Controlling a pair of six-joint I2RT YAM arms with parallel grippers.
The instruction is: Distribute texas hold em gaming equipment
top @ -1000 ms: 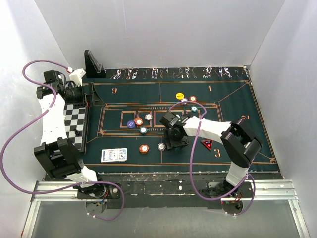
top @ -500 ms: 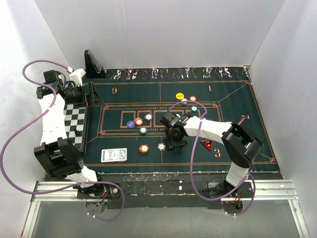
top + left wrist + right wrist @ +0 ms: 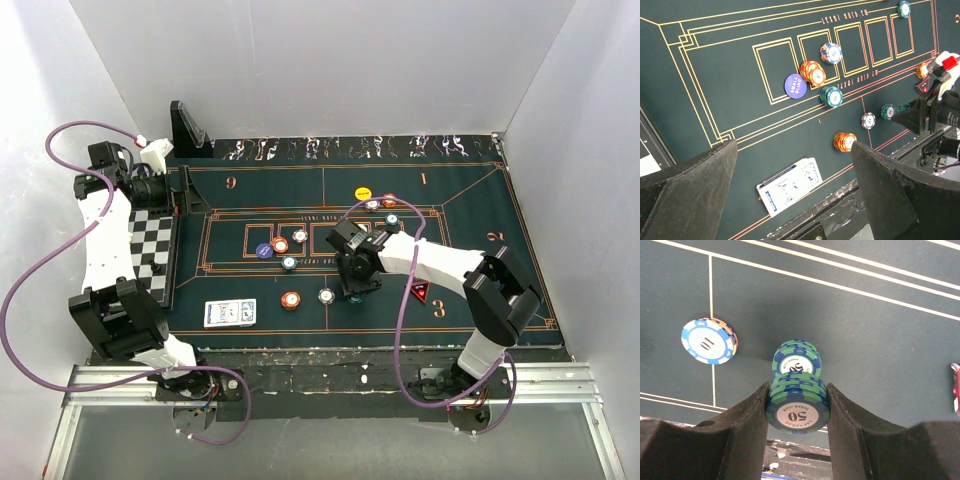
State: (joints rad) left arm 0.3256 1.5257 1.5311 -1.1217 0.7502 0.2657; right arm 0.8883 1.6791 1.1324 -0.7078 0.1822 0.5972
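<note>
The right gripper raises its chips outward past the red triangular marker and orange stack next, then lowers them onto the mat, since one green stack sits below.
My right gripper is shut on a small stack of green-and-blue "50" chips, held just above the green mat. A second green "50" stack sits on the mat right below. A white-and-blue "10" stack lies to its left. The red triangular marker lies to the right of that gripper. The blue-backed cards lie near the front edge. My left gripper is open and empty, high over the mat's left edge.
Other chip stacks on the mat: orange, teal, orange, white, and a cluster near the yellow disc. The blue disc lies beside them. The chequered board lies left. A black stand is at the back left.
The right arm's elbow has swung to the right and the gripper has shifted slightly with the green chips in it. The left arm has not moved.
</note>
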